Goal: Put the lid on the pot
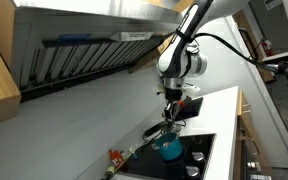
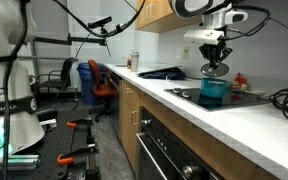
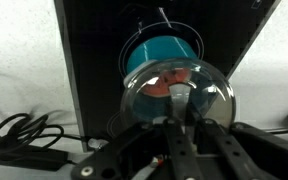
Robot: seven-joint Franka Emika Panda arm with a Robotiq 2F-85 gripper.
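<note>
My gripper will next move down over the teal pot's opening [image 2: 214, 82] and let go of the lid's knob there, because the lid is above the pot's rim and covers it only partly.
The teal pot [image 2: 214, 92] stands on the black cooktop [image 2: 246, 100]; it also shows in an exterior view [image 1: 170, 148] and in the wrist view [image 3: 160, 52]. My gripper [image 2: 216, 62] is shut on the knob of the lid [image 2: 216, 70], a round silvery see-through disc. It holds the lid a little above the pot's rim. In the wrist view the lid [image 3: 177, 92] fills the area in front of my gripper [image 3: 177, 112] and partly covers the pot's opening. In an exterior view my gripper [image 1: 170, 118] hangs over the pot with the lid [image 1: 164, 133] below it.
A dark board with a blue cloth on it lies further along the white counter. A red object [image 2: 240, 80] sits behind the pot. Black cables [image 3: 19, 135] lie on the counter beside the cooktop. A range hood [image 1: 74, 50] hangs above.
</note>
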